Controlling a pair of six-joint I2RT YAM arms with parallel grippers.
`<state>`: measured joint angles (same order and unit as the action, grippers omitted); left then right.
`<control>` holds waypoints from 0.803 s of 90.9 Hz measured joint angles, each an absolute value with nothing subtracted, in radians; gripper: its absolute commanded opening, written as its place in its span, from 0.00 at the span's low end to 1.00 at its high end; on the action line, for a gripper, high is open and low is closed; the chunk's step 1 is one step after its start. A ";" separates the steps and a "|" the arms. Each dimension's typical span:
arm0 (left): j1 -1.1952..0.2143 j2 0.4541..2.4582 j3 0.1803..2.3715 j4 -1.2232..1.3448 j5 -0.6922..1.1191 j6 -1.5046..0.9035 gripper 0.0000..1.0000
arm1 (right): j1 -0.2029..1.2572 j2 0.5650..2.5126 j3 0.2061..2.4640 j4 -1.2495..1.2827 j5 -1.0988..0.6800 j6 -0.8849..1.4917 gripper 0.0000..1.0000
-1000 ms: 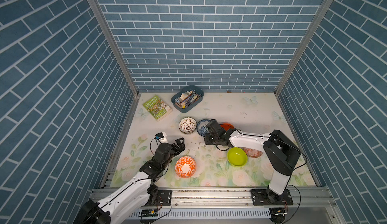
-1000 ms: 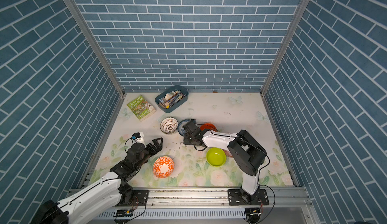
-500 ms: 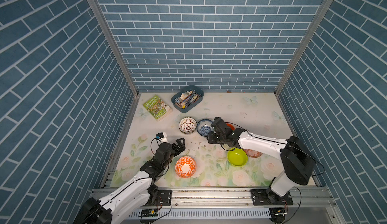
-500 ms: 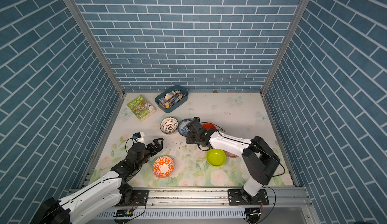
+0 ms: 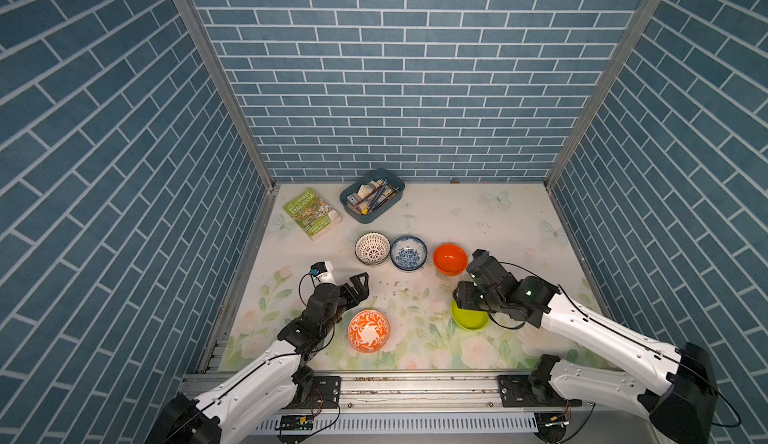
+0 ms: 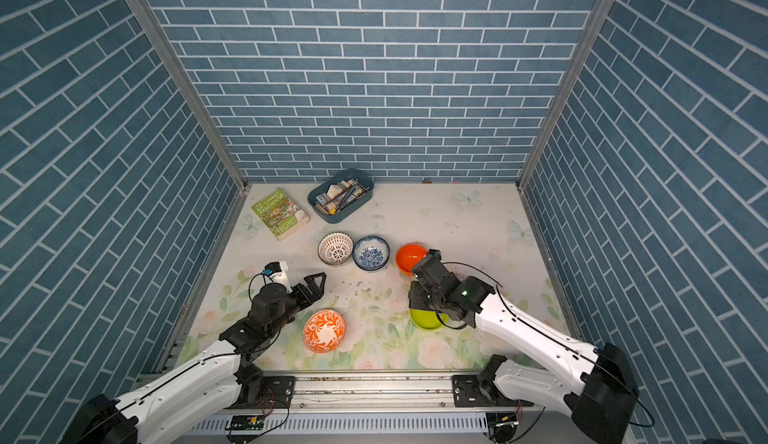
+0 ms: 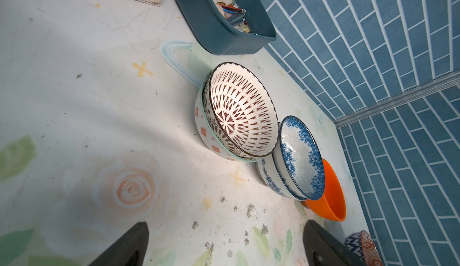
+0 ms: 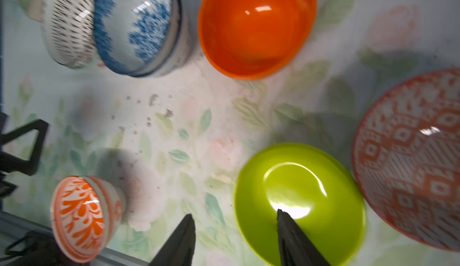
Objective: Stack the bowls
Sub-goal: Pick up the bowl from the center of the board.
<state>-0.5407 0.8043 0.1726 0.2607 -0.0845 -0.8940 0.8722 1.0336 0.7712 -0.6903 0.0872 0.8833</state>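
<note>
The right gripper draws back and lowers onto the lime-green bowl's near rim (image 5: 485,323) (image 8: 359,244) next, on the red-patterned bowl's side, since both fingers stand short of that rim.
The white dark-lattice bowl (image 5: 372,248) (image 7: 245,110) sits nested in an orange-white patterned bowl (image 7: 205,132). Beside it one blue-white floral bowl (image 5: 408,253) rests in another (image 7: 270,180); the plain orange bowl (image 5: 450,259) stands to their right. My right gripper (image 8: 234,215) (image 5: 460,296) is open over the lime-green bowl (image 5: 469,317) (image 8: 301,197), one finger above its inside and one outside the rim. A red-orange patterned bowl (image 8: 410,157) lies next to it. My left gripper (image 5: 359,286) (image 7: 224,242) is open and empty, behind the orange-white leaf-patterned bowl (image 5: 368,331).
A blue-grey tray of pencils (image 5: 371,195) and a green book (image 5: 312,213) lie at the back left. Brick walls close in three sides. A metal rail (image 5: 374,383) runs along the front edge of the floral mat (image 5: 478,221).
My right gripper has drawn away from the blue-white floral bowls, moving right and toward the front over the lime-green bowl, and its jaws have spread wider. The left arm has stayed put.
</note>
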 measured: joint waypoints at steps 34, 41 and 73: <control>-0.541 0.786 0.168 0.259 -0.073 -0.885 1.00 | 0.856 0.831 0.564 -0.778 0.090 1.003 0.46; -0.541 0.769 0.168 0.259 -0.073 -0.885 1.00 | 0.847 0.831 0.527 -0.768 0.084 1.017 0.48; -0.541 0.764 0.168 0.246 -0.073 -0.885 1.00 | 0.826 0.825 0.497 -0.695 0.074 1.036 0.45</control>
